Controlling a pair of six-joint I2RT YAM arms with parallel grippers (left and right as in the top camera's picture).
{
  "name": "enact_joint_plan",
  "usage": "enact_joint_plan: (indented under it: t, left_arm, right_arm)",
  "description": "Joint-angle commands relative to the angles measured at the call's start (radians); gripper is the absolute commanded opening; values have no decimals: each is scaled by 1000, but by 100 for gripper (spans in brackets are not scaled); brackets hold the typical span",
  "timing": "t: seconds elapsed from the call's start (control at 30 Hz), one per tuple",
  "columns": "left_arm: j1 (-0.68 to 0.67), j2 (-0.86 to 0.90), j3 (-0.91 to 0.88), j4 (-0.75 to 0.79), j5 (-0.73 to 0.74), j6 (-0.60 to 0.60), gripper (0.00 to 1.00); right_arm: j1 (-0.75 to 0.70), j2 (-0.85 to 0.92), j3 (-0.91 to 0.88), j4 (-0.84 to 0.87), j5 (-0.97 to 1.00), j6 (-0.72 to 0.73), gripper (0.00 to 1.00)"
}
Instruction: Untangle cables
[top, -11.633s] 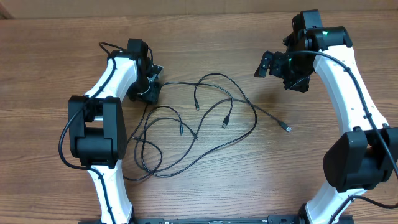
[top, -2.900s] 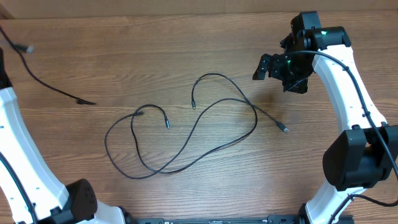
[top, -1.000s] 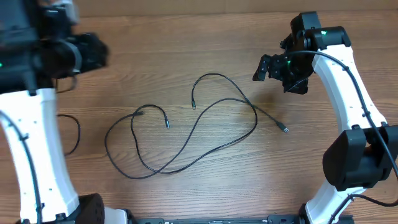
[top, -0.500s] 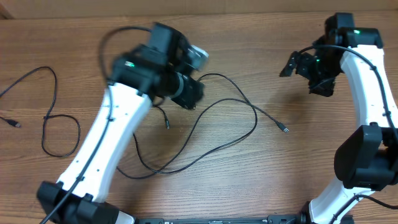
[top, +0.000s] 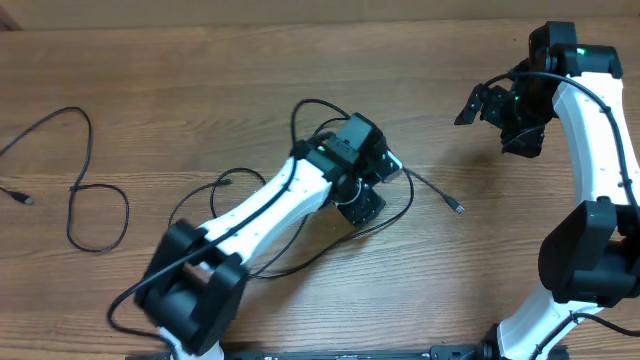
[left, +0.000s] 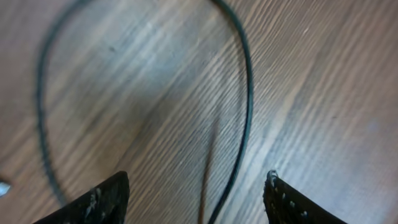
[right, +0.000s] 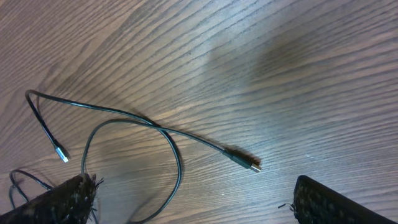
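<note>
One strand (left: 247, 118) of the second black cable still runs below the left gripper's open fingers, so the left gripper should move down and back toward its own base onto it and close there.
Two black cables (top: 428, 186) lie looped over each other in the middle of the table, one metal-tipped plug (top: 459, 208) pointing right. A third cable (top: 76, 186) lies apart at the far left. My left gripper (top: 362, 203) hangs low over the middle loops. In the left wrist view it (left: 196, 200) is open, and a cable strand (left: 247, 118) runs down between its fingers untouched. My right gripper (top: 478, 108) is raised at the upper right. It (right: 199, 202) is open and empty, with a plug end (right: 252, 165) on the wood below it.
The wooden table (top: 300, 60) runs to a far edge at the top of the overhead view. The left arm's white links (top: 250, 215) stretch diagonally over part of the middle cables and hide them. The right arm (top: 600, 150) stands along the right side.
The left arm has swung from the far left into the middle and come down over the loops, jaws widening. One cable now lies apart at the left. The right arm shifted slightly right.
</note>
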Motion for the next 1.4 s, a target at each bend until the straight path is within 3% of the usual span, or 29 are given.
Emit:
enact_joint_plan:
  t: [0.0, 0.37, 0.83, 1.07, 1.2, 1.37]
  left_arm:
    - [-6, 75, -10, -6, -32, -11, 68]
    - [-13, 101, -10, -126, 10, -57, 66]
    - [-52, 180, -1, -100, -24, -40, 70]
    - [-80, 185, -1, -94, -58, -38, 54]
    - [-124, 185, -1, -88, -116, -38, 52]
    - [-200, 200, 12, -88, -217, -45, 39]
  right_arm:
    - [3, 6, 2, -1, 2, -5, 100]
    - [3, 6, 2, -8, 4, -5, 100]
    - [3, 6, 2, -3, 4, -4, 100]
    - [3, 6, 2, -2, 4, -4, 100]
    - [3, 6, 2, -2, 4, -5, 100]
    - [3, 6, 2, -6, 4, -5, 100]
